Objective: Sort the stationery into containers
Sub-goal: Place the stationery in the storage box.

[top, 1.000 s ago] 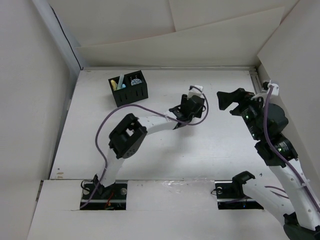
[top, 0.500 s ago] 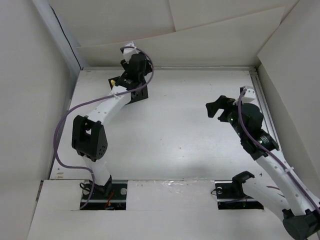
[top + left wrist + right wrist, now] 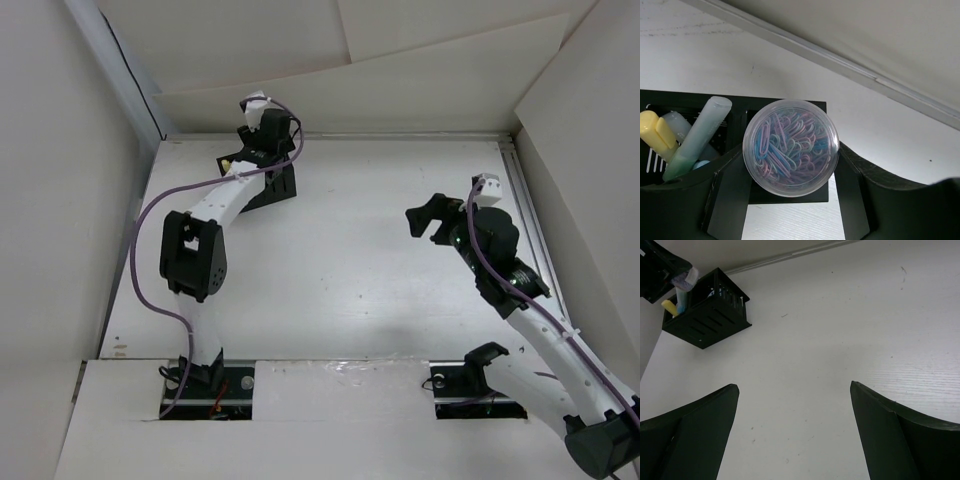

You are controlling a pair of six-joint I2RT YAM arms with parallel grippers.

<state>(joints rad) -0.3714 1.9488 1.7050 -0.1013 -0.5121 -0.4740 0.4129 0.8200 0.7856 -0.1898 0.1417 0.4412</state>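
Note:
The left gripper will next move down toward the organiser box's section beside the sticks and release the tub of clips inside, since the tub already hangs over that section.
The black organiser box stands at the back left, also in the right wrist view. My left gripper hovers over it, shut on a small clear round tub of coloured paper clips, with a finger on either side. The tub is above the box's right compartment and hides what is inside. The left compartment holds a light blue stick and a yellow stick, both upright. My right gripper is open and empty above the bare table.
A white back wall with a grey rail runs just behind the box. Side walls close the table on the left and right. The table surface lies between the box and my right gripper.
My left arm has swung from the middle of the table to the back left, carrying the tub over the box. My right gripper has shifted a little left and nearer.

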